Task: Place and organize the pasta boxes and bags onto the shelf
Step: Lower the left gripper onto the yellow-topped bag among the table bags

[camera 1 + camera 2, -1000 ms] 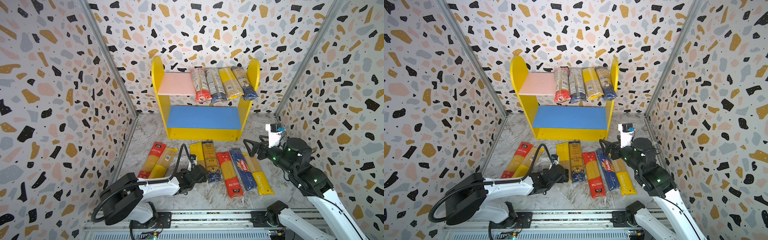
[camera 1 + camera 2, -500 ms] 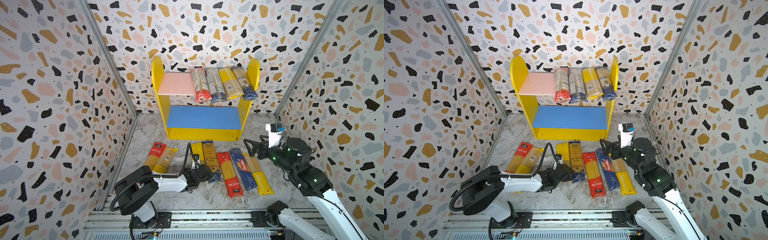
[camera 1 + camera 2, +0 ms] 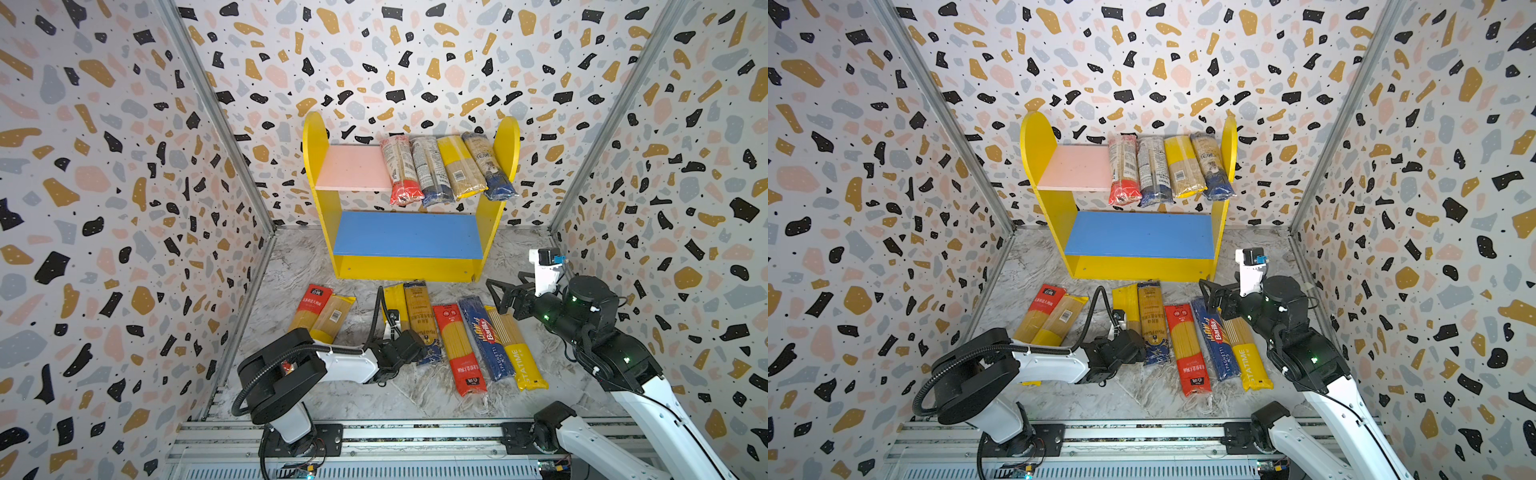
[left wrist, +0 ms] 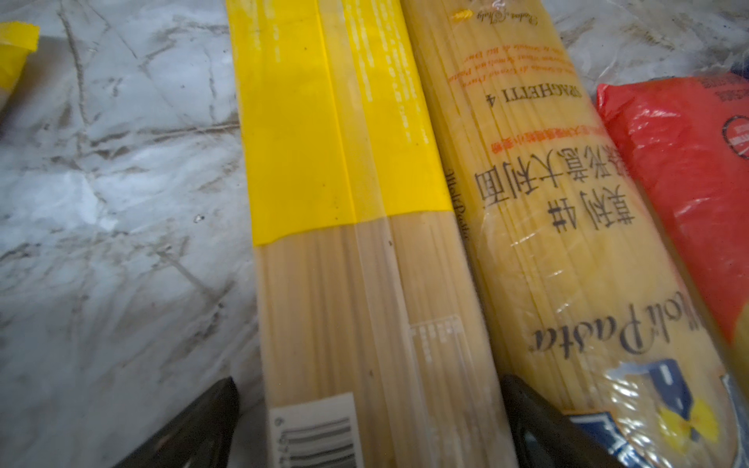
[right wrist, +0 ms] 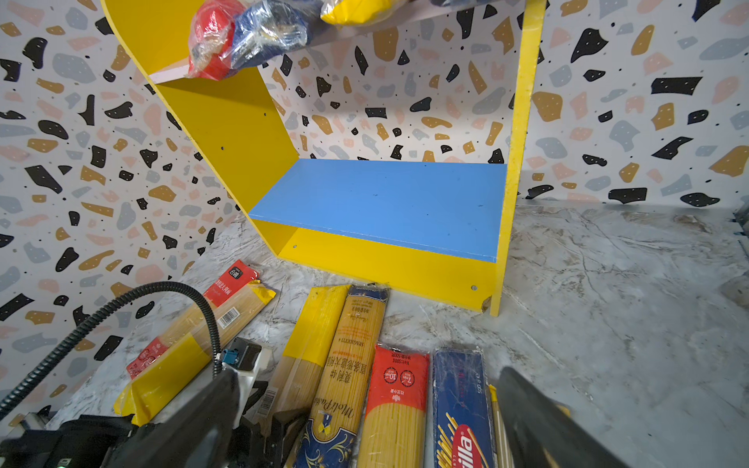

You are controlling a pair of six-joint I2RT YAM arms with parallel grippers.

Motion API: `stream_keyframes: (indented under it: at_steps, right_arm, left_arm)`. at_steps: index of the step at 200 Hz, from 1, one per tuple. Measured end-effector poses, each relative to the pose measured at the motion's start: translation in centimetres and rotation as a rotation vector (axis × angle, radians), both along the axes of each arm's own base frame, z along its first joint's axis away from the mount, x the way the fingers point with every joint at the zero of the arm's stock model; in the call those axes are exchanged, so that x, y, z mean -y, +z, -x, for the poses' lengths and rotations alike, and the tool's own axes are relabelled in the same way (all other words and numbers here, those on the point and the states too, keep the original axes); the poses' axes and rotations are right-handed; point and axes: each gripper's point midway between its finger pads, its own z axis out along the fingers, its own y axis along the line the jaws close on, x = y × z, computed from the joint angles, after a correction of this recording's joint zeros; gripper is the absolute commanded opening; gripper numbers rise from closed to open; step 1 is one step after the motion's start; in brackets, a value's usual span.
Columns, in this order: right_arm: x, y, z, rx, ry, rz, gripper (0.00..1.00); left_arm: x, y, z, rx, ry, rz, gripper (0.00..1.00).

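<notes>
Next I will edge my left gripper away from the Moli Pasta pack (image 4: 567, 263), staying low, and close across the yellow-ended pack's pale noodle part (image 4: 382, 405), because both packs touch.
The shelf (image 3: 403, 270) stands at the back, with its blue lower board bare. Several pasta packs (image 3: 440, 170) lie side by side on the right half of its pink upper board. More packs lie in a row on the floor in front. My left gripper (image 4: 371, 421) is open, low over the near end of a yellow-ended pack (image 4: 344, 202), one finger on each side. The Moli Pasta pack (image 4: 567, 263) lies right beside it. My right gripper (image 3: 496, 291) hangs open and empty above the far ends of the Barilla pack (image 3: 484, 336) and the STATIME pack (image 3: 519, 353).
Two more packs (image 3: 322, 311) lie at the left of the floor and a red pack (image 3: 459, 349) in the middle of the row. Patterned walls close in the left, right and back. A metal rail (image 3: 395, 432) runs along the front.
My left arm has swung its elbow to the right and brought its gripper slightly further over the yellow-ended pack. The right arm has not moved.
</notes>
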Motion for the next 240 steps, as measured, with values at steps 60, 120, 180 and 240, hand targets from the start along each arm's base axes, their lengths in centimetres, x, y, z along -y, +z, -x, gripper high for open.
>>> stream_keyframes:
  at_steps: [60,120,180,240]
  right_arm:
    - [-0.3,-0.9,-0.5,-0.01,0.004,0.004,0.99]
    - [-0.3,-1.3,-0.5,-0.017,0.003,0.008,0.99]
    - [-0.5,-1.5,-0.9,-0.022,0.004,0.011,0.99]
    - [-0.6,-1.6,-1.0,-0.026,0.005,0.018,0.99]
  left_arm:
    - [-2.7,0.1,0.9,-0.014,0.033,-0.013,1.0]
    - [-1.9,0.3,0.9,-0.018,0.003,0.014,0.99]
    - [-1.5,-0.1,0.5,-0.009,-0.002,0.01,1.0]
    - [-0.8,-0.5,-1.2,0.065,0.031,0.007,0.9]
